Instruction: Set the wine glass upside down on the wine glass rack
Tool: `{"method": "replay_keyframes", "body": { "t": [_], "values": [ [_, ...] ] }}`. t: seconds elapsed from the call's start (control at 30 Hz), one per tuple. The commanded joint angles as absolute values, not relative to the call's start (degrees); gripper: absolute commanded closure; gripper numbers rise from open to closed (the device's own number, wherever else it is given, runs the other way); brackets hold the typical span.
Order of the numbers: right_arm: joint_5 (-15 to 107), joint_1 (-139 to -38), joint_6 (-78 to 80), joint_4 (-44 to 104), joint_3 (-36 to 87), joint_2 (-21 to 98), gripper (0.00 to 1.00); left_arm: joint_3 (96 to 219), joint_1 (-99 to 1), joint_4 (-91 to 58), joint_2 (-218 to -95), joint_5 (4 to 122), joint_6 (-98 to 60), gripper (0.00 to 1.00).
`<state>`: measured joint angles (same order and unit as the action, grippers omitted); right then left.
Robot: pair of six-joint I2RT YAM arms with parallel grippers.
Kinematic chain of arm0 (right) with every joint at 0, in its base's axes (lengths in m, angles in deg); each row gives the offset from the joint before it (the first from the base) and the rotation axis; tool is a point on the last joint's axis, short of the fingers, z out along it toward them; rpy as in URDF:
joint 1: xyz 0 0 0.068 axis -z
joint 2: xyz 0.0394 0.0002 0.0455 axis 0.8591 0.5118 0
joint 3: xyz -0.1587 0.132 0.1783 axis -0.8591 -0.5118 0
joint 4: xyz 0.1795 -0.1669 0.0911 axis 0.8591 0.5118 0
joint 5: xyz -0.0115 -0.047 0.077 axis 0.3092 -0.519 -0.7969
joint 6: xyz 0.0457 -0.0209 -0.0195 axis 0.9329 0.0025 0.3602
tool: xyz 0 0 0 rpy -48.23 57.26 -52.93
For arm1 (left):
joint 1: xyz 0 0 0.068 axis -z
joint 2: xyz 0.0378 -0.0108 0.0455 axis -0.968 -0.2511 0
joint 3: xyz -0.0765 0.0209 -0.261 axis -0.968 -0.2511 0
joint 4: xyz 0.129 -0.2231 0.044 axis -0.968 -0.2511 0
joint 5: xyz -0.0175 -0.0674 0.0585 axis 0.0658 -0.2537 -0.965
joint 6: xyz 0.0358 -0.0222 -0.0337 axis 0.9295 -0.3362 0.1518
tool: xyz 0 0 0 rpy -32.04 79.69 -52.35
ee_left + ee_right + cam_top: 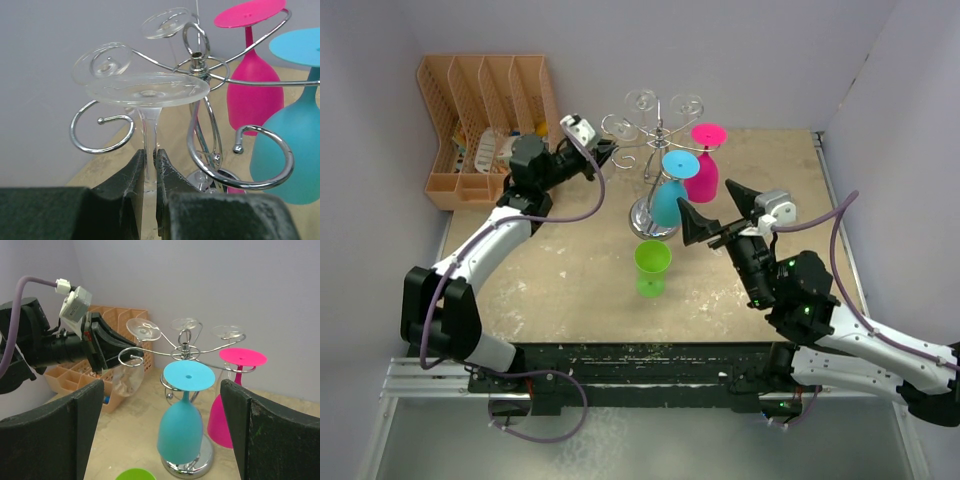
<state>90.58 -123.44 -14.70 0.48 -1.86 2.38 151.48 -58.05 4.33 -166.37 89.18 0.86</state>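
Note:
Next, my left gripper will go left in its wrist view, stem into the loop, lower the foot and release, since the empty curled arm lies that way.
My left gripper is shut on the stem of a clear wine glass, held upside down with its foot on top. The glass is at the left side of the chrome wine glass rack, its stem just right of a curled arm; I cannot tell if it rests on it. In the right wrist view the clear bowl hangs below that arm. My right gripper is open and empty, right of the rack, facing it.
A blue glass and a pink glass hang upside down on the rack, with two more clear glasses at the back. A green cup stands in front of the base. An orange slotted organiser sits back left.

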Motion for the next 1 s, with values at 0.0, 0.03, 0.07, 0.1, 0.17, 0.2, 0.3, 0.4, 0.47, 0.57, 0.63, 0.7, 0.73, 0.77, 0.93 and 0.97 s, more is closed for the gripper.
{"method": "replay_keyframes", "body": {
  "t": [0.0, 0.03, 0.07, 0.1, 0.17, 0.2, 0.3, 0.4, 0.47, 0.57, 0.63, 0.7, 0.73, 0.77, 0.93, 0.97],
  "values": [
    [92.3, -123.7, -12.8, 0.1, 2.2, 1.9, 0.00, 148.4, -55.9, 13.8, -166.0, 86.6, 0.0, 1.00],
    [92.3, -123.7, -12.9, 0.5, 2.7, 2.1, 0.00, 147.7, -55.7, 14.9, -166.2, 86.5, -0.2, 1.00],
    [92.3, -123.7, -13.0, 0.6, 3.0, 2.4, 0.00, 146.9, -55.6, 16.2, -166.3, 86.3, -0.5, 1.00],
    [92.4, -123.7, -13.1, 0.7, 3.3, 2.6, 0.00, 146.3, -55.5, 17.3, -166.5, 86.3, -0.7, 1.00],
    [92.5, -123.7, -13.4, 0.7, 3.6, 2.9, 0.00, 145.1, -55.4, 19.9, -167.1, 86.2, -1.6, 1.00],
    [92.5, -123.7, -13.5, 0.5, 3.8, 3.1, 0.00, 144.5, -55.3, 21.5, -167.4, 86.0, -2.2, 1.00],
    [92.5, -123.7, -13.5, 1.0, 4.3, 3.6, 0.00, 141.7, -55.0, 29.0, -167.9, 85.2, -4.4, 1.00],
    [92.7, -123.7, -13.6, 1.7, 5.1, 4.7, 0.00, 139.3, -54.4, 35.4, -168.5, 84.2, -5.0, 1.00],
    [92.6, -123.7, -13.6, 2.3, 5.8, 5.3, 0.00, 138.4, -54.0, 38.8, -169.3, 83.7, -4.9, 1.00],
    [92.6, -123.7, -13.1, 4.0, 7.2, 6.1, 0.00, 137.0, -53.4, 43.9, -170.8, 82.4, -4.5, 1.00],
    [92.7, -123.7, -12.9, 5.0, 7.3, 6.4, 0.00, 136.9, -52.9, 46.1, -171.8, 81.6, -4.2, 1.00],
    [92.9, -123.7, -12.9, 5.8, 9.6, 6.8, 0.00, 137.0, -52.6, 47.9, -172.9, 81.0, -3.8, 1.00],
    [92.9, -123.6, -12.9, 6.3, 10.1, 6.9, 0.00, 137.1, -52.4, 48.7, -173.4, 80.6, -3.7, 1.00],
    [93.1, -123.7, -12.8, 6.8, 10.4, 7.2, 0.00, 137.3, -52.3, 49.2, -173.9, 80.2, -3.8, 1.00],
    [93.6, -123.6, -13.5, 7.4, 11.3, 8.1, 0.00, 138.4, -52.3, 52.4, -176.3, 77.1, -4.0, 1.00],
    [93.7, -123.7, -13.7, 7.4, 11.4, 8.3, 0.00, 138.5, -52.3, 53.0, -176.6, 76.6, -3.9, 1.00]
  ]
}}
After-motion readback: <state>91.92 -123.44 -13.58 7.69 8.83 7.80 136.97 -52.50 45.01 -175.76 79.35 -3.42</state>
